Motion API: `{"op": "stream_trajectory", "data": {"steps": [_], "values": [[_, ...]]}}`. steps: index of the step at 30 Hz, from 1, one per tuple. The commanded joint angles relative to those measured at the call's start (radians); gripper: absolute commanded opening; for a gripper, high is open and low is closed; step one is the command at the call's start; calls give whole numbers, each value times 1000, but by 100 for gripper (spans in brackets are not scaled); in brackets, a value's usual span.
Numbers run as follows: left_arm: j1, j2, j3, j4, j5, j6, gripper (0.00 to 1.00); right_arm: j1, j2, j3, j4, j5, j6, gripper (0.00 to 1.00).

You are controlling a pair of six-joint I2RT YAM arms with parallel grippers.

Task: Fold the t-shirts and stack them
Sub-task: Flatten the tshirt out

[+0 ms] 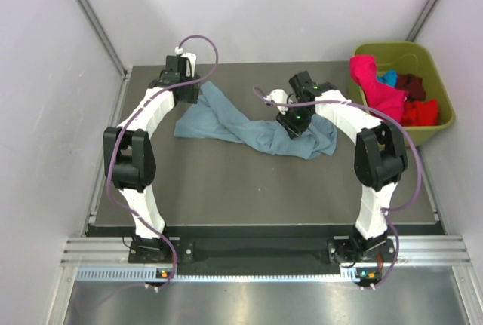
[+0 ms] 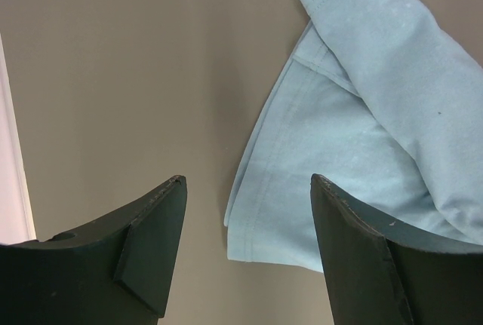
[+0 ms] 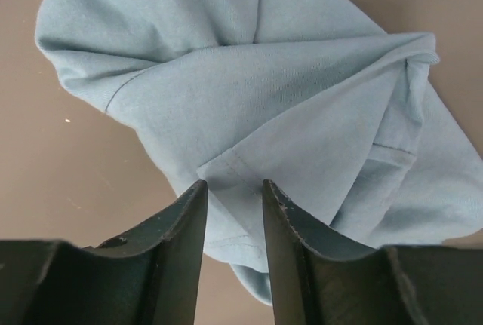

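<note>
I need to move my left gripper outward and down, toward the right in the top view, onto the seamed edge (image 1: 201, 96) (image 2: 306, 48) beside the overlapping strip, because that edge lies uncovered.
A large grey-blue t-shirt (image 1: 234, 125) lies crumpled in a long band across the dark table. My left gripper (image 1: 190, 93) hovers over its far left end, open and empty; in the left wrist view the gripper (image 2: 247, 179) frames a hemmed corner of the shirt (image 2: 362, 114). My right gripper (image 1: 293, 125) is over the shirt's right part. In the right wrist view the gripper (image 3: 234, 184) has its jaws a narrow gap apart over a hemmed fold of the shirt (image 3: 264, 76). Pink (image 1: 373, 84), red (image 1: 423, 111), maroon (image 1: 411, 84) and turquoise (image 1: 389, 78) tees lie in the bin.
The olive-green bin (image 1: 434, 57) stands at the table's far right edge, the pink tee hanging over its left rim. White walls close in the table on the left, back and right. Bare table (image 1: 249, 189) lies between the shirt and the arm bases.
</note>
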Motion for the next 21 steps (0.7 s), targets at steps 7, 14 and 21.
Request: {"op": "stream_trajectory", "data": {"steps": [7, 14, 21], "values": [[7, -21, -8, 48, -3, -14, 72, 10, 22, 45, 33, 7, 6, 16], [7, -22, -14, 48, -5, -14, 72, 10, 0, 53, 36, 1, 4, 0], [10, -16, -42, 55, -10, -3, 72, 4, -54, 145, 42, 15, 10, 0]]}}
